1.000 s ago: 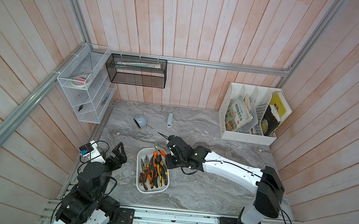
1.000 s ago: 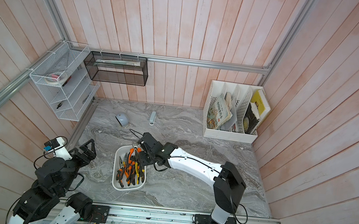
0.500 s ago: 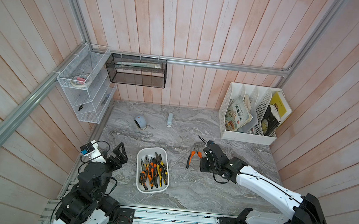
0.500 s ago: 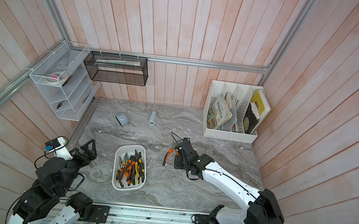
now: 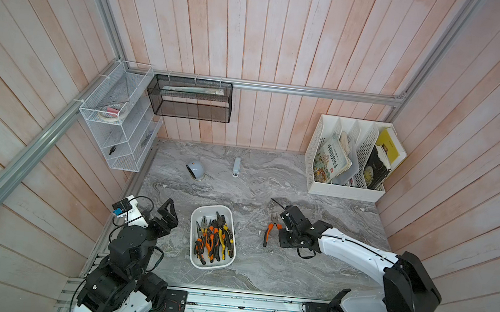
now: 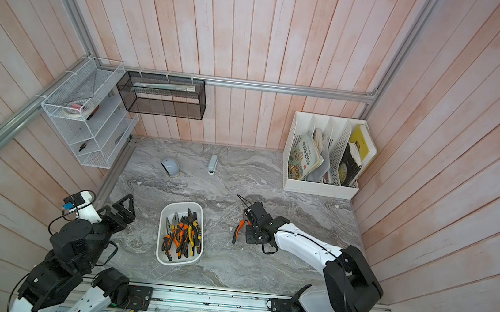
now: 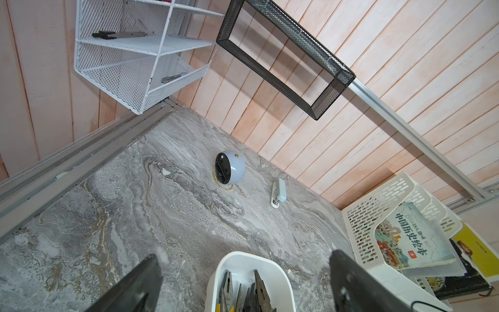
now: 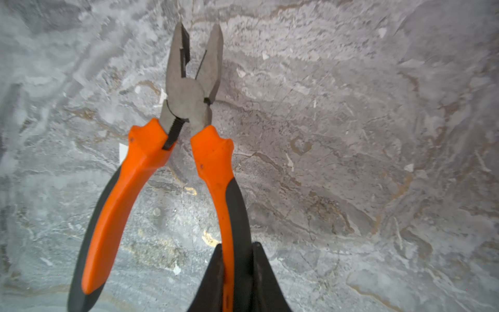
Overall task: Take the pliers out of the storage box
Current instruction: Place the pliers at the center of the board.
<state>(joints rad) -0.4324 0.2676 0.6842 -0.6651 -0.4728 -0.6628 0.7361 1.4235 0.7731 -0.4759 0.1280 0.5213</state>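
Observation:
Bare tabletop beside the storage box lies below my right gripper, so next I need to bring it down, moving slightly toward the storage box, and let go of the pliers on the clear spot.
The white storage box [image 5: 195, 221] [image 6: 164, 217] sits on the marble table near its front, holding several pliers [image 5: 215, 237] [image 6: 183, 234] with orange or yellow handles. The left wrist view shows the box's far end [image 7: 251, 259] and the dark noses of those pliers [image 7: 260, 286]. To the right of the box, my right gripper [image 5: 280, 230] [image 8: 236, 245] is shut on one handle of an orange-and-black blunt-nosed pair of pliers [image 5: 270, 233] [image 6: 239, 226] [image 8: 189, 102], low over the bare table. Whether it touches the table I cannot tell. My left gripper [image 5: 168, 214] [image 7: 243, 255] stands wide open left of the box, holding nothing.
A small stapler [image 5: 236, 167] and a round pale-blue gadget [image 5: 195, 169] lie toward the back. A white perforated file rack [image 5: 344, 186] with books fills the back right corner. A white wire-mesh shelf [image 5: 110, 134] and a black mesh basket [image 5: 191, 99] hang on the walls.
My right arm has carried the orange-and-black pliers from above the box rightward to the open table, then slightly nearer the front. The left arm has not moved.

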